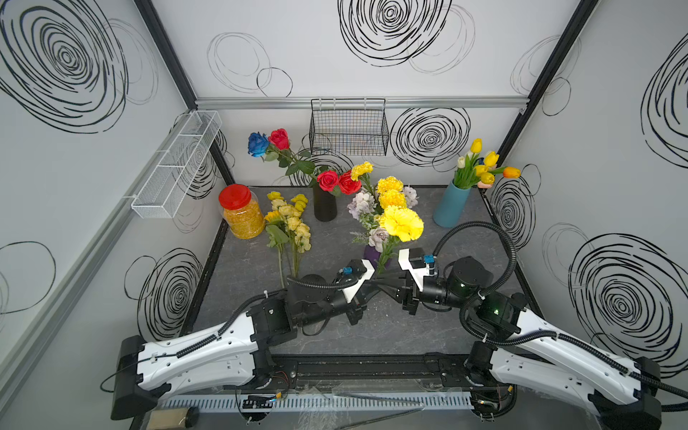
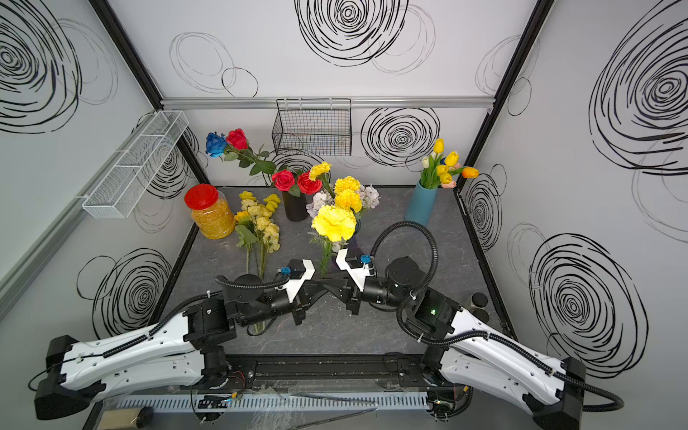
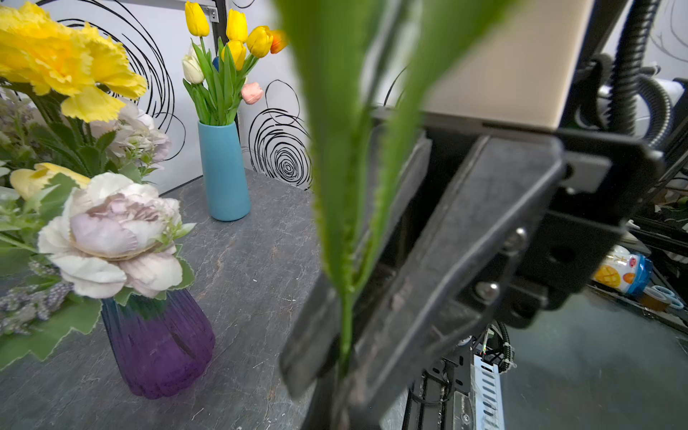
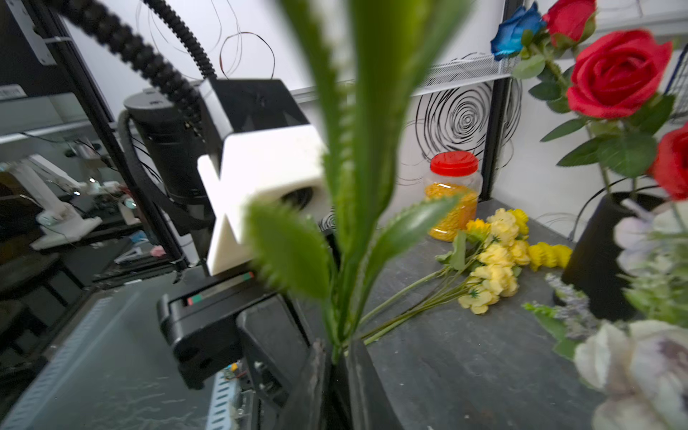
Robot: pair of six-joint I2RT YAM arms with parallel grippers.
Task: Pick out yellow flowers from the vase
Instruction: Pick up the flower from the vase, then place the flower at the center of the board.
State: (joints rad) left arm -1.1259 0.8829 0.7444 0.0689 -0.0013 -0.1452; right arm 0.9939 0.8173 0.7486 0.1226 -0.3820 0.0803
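Next I need to lower and tilt my left gripper toward the bare tabletop (image 1: 330,254) beside the yellow bunch to release the stem, since that clear spot lies below the gripper.
A large yellow carnation (image 1: 402,223) stands tilted in front of the purple vase (image 1: 372,255), with its green stem (image 3: 344,316) running down to where both grippers meet. My left gripper (image 1: 374,286) is shut on that stem. My right gripper (image 1: 389,283) has its jaws slightly parted around the same stem (image 4: 337,335), so it is open. More yellow carnations (image 1: 390,191) remain in the purple vase among white and lilac blooms. A bunch of yellow flowers (image 1: 292,223) lies on the table at the left. Yellow tulips (image 1: 484,163) stand in a blue vase (image 1: 450,206).
A red-lidded jar (image 1: 240,212) of yellow grains stands at the back left. A black vase (image 1: 325,204) holds red and blue roses. A black wire basket (image 1: 348,126) hangs on the back wall, and a white mesh one (image 1: 178,163) on the left wall.
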